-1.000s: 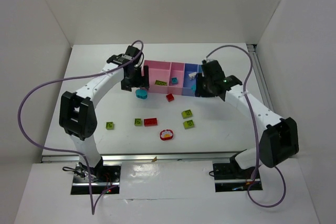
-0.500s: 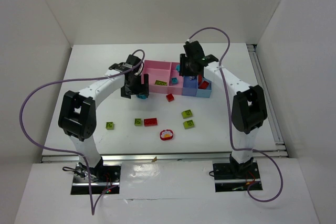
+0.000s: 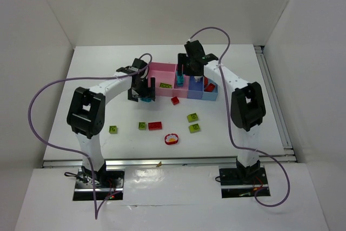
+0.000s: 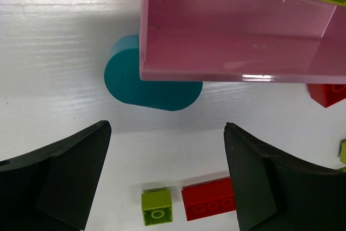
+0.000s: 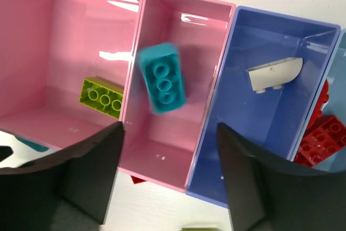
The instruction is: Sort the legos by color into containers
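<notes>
The teal piece's rounded ends show past the bin's side, so next I should lower my left gripper around them.
The containers point(image 3: 186, 87) form a joined row of two pink and two blue bins. My right gripper point(image 5: 170, 128) hangs open above the narrow pink bin point(image 5: 178, 128). A teal brick point(image 5: 161, 78), blurred, is loose inside that bin. The wide pink bin point(image 5: 48, 41) holds a lime brick point(image 5: 101, 97). The blue bins hold a white piece point(image 5: 274, 74) and red bricks point(image 5: 324, 131). My left gripper point(image 4: 167, 128) is open over the table by the wide pink bin's corner point(image 4: 162, 73). A teal rounded piece point(image 4: 135, 87) lies there, partly hidden by the bin wall.
Loose legos lie in front of the bins: a red brick point(image 3: 175, 100), lime bricks point(image 3: 192, 117) point(image 3: 194, 128) point(image 3: 142, 126) point(image 3: 113, 129), a red brick point(image 3: 155, 125) and a round red-rimmed piece point(image 3: 171, 138). White walls enclose the table.
My right arm swung left from the blue end to over the narrow pink bin, then opened and let go of the teal brick. My left gripper moved down over the teal rounded piece.
</notes>
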Controlling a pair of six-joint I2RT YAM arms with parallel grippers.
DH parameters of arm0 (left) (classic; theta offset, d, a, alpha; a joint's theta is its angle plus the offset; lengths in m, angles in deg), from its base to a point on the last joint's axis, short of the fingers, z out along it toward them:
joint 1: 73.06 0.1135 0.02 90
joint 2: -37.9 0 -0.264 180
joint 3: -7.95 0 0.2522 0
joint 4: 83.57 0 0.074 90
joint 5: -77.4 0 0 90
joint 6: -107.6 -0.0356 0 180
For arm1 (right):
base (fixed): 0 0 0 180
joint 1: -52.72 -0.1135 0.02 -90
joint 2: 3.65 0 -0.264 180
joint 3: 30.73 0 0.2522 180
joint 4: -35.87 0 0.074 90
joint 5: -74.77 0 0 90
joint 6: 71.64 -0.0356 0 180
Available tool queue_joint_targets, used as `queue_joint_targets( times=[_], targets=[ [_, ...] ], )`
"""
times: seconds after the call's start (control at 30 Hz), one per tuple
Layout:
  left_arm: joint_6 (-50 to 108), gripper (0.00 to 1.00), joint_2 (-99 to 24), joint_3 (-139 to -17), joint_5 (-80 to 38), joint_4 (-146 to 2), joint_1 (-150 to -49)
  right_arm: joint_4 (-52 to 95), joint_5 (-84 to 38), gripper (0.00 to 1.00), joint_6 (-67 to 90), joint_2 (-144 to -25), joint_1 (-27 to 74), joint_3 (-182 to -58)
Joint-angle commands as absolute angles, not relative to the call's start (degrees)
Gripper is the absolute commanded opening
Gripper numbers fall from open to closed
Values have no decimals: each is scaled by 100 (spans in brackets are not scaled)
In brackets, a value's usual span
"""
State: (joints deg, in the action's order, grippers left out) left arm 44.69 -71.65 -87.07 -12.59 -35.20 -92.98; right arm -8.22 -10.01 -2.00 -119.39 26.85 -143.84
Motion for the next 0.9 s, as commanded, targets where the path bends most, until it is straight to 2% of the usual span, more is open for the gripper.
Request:
queue_joint_targets(
  times=[0.0, 0.1, 0.5, 0.6, 0.8, 0.83, 0.87],
  targets=[
    [4423, 96, -7239, -8703, -1243, -3703, -9239, -822, -1004, 79, -211, -11975, 2635, -14793],
    [4476, 97, -7240, -8755, -1190, -3755, -9126, -874, -916, 86, -211, -11897, 2635, -14794],
    [4318, 100, -7741, -9116, -1340, -3931, -9125, -910, -292, 88, -106, -11185, 2635, -14469],
    [4318, 86, -7794, -9168, -1269, -4036, -9125, -910, -231, 88, -106, -11132, 2635, -14329],
    [4318, 67, -7539, -8922, -891, -4089, -9125, -910, -231, 88, -106, -11079, 2635, -14196],
    [4318, 59, -7539, -8922, -891, -4089, -9125, -910, -231, 88, -106, -11079, 2635, -14196],
    [4318, 59, -7452, -8922, -830, -4089, -9125, -910, -231, 88, -106, -11079, 2635, -14196]
  ],
)
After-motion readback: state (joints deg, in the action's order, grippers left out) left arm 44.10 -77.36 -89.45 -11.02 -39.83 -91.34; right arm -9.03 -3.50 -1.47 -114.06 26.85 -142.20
